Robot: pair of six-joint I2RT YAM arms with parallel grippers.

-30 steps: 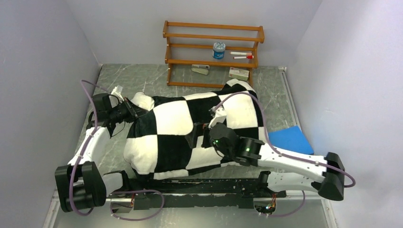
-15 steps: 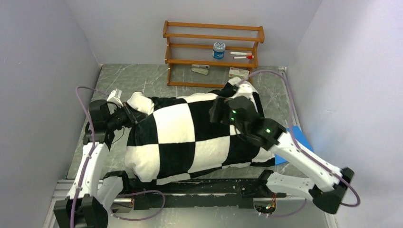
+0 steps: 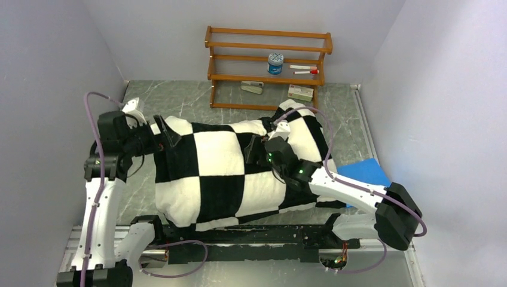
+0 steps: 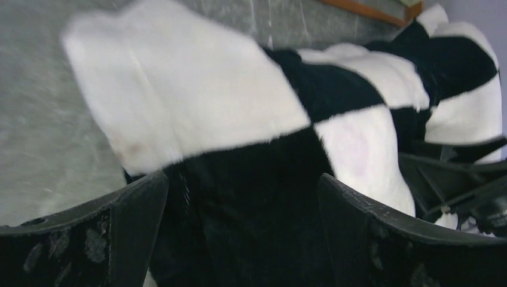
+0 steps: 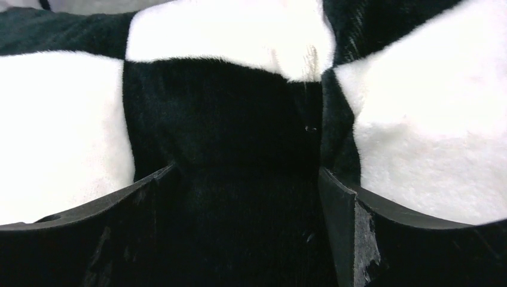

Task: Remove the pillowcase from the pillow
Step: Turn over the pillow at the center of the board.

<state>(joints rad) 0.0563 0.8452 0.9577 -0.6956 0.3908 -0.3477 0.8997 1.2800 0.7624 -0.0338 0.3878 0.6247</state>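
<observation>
Next I need to bring my left gripper to the right in the top view and down onto the black square at the pillowcase's far edge, because cloth borders tabletop there.
The black-and-white checkered pillowcase (image 3: 230,170) lies plump across the middle of the table, and the pillow is hidden inside it. My left gripper (image 3: 162,135) sits at the cover's left end, jaws wide open. In the left wrist view a black square of the pillowcase (image 4: 251,203) fills the gap of the left gripper (image 4: 242,179) without being pinched. My right gripper (image 3: 256,152) rests on top of the cover right of centre. In the right wrist view the right gripper (image 5: 246,169) stands open, its fingers astride a black square of the pillowcase (image 5: 221,119).
A wooden shelf rack (image 3: 269,75) stands at the back with a blue-lidded jar (image 3: 275,63) and small items. A flat blue pad (image 3: 366,174) lies to the right of the cover. Grey walls close in on both sides.
My left gripper has opened, let go of the cover's left end and drawn back a little to the left. My right arm swung toward the back right, then returned onto the cover's middle.
</observation>
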